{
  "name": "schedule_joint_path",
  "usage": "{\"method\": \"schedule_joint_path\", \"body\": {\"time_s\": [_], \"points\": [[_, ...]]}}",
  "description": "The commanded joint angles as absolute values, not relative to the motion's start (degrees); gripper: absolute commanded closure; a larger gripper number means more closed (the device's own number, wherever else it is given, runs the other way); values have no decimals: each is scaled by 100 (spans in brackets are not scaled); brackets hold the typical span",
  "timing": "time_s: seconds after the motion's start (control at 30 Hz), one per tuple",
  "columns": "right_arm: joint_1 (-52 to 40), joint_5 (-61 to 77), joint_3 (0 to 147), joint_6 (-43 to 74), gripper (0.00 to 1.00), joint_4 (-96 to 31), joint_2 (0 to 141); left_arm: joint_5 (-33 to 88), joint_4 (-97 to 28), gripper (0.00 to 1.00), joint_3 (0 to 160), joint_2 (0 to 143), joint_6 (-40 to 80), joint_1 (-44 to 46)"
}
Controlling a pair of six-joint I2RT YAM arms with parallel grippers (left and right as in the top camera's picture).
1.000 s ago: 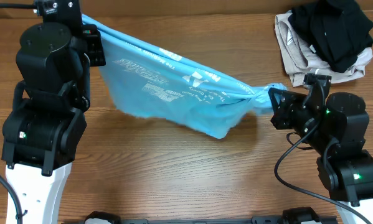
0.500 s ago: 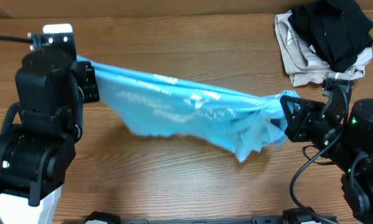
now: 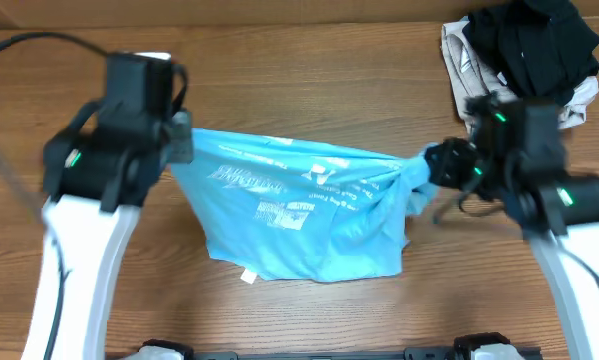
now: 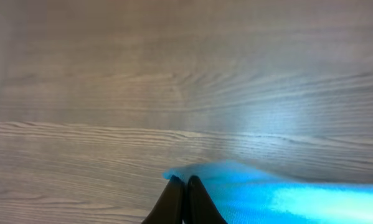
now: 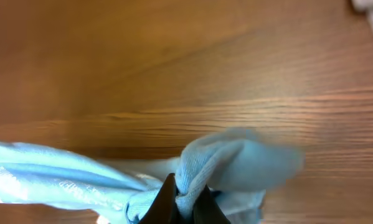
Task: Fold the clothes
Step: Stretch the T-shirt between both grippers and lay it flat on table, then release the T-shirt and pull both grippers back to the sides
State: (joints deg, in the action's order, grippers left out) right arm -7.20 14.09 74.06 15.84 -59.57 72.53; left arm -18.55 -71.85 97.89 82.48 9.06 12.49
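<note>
I still hold the shirt's corner above the tabletop. My left gripper moves outward and down toward the tabletop [image 3: 229,101] next, releasing the corner while still above the wood.
The clothes are a sky-blue t-shirt [image 3: 299,215] with small white print facing up, stretched across the middle of the table between both arms. Its lower part hangs or lies toward the front edge. My left gripper [image 3: 184,145] is shut on the shirt's left edge. The left wrist view shows the closed fingertips [image 4: 181,182] pinching a blue corner [image 4: 286,199] above the wood. My right gripper [image 3: 434,165] is shut on a bunched knot of the shirt's right end. In the right wrist view fabric [image 5: 236,162] bulges out between and over the gripper [image 5: 186,190].
A pile of other garments sits at the back right corner: a black one [image 3: 539,40] on top of a beige-grey one [image 3: 469,85], just behind my right arm. The wooden table [image 3: 299,70] shows behind the shirt.
Both arms have moved, the right one slightly down. The shirt, pulled into a taut band half a second ago, now spreads wider with its lower part dropped toward the front.
</note>
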Motion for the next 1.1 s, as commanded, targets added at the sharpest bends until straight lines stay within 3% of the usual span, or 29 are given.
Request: {"method": "schedule_joint_path", "body": {"time_s": [0.0, 0.23, 0.33, 0.4, 0.47, 0.5, 0.53, 0.57, 0.6, 0.67, 0.73, 0.8, 0.93, 1.07], "points": [[-696, 1293, 7518, 1450, 96, -5636, 8171, -1800, -6982, 96, 9874, 9017, 987, 1201], [-694, 1319, 7518, 1457, 96, -4154, 9522, -1863, -5572, 95, 9874, 10396, 578, 1170], [-694, 1313, 7520, 1450, 96, -3548, 9638, -1859, -4930, 89, 9874, 10707, 578, 1063], [-694, 1313, 7544, 1450, 92, -3221, 9618, -1802, -4558, 80, 9876, 10779, 580, 967], [-694, 1315, 7653, 1437, 88, -3059, 9596, -1660, -4453, 65, 9933, 10748, 576, 932], [-694, 1319, 7741, 1361, 80, -3055, 9585, -1525, -4471, 56, 10009, 10724, 574, 934], [-694, 1315, 7830, 1310, 58, -3096, 9568, -1372, -4539, 43, 10101, 10678, 572, 934], [-694, 1317, 7942, 1260, 44, -3177, 9548, -1227, -4624, 34, 10180, 10634, 548, 939], [-694, 1313, 8108, 1181, 37, -3341, 9520, -993, -4775, 25, 10276, 10558, 482, 950], [-687, 1271, 8359, 1173, 10, -3658, 9483, -628, -5085, 21, 10381, 10392, 467, 972], [-676, 1256, 8611, 1173, 0, -4023, 9430, -244, -5415, 16, 10401, 10221, 467, 985], [-639, 1251, 8816, 1173, 0, -4427, 9378, 180, -5881, 15, 10401, 10125, 467, 1004], [-554, 1251, 8882, 1199, 0, -4912, 9303, 432, -6897, 28, 10361, 10154, 381, 1072], [-539, 1116, 8840, 1197, 0, -5151, 9323, 412, -7397, 32, 10036, 10191, 386, 1100]]}}
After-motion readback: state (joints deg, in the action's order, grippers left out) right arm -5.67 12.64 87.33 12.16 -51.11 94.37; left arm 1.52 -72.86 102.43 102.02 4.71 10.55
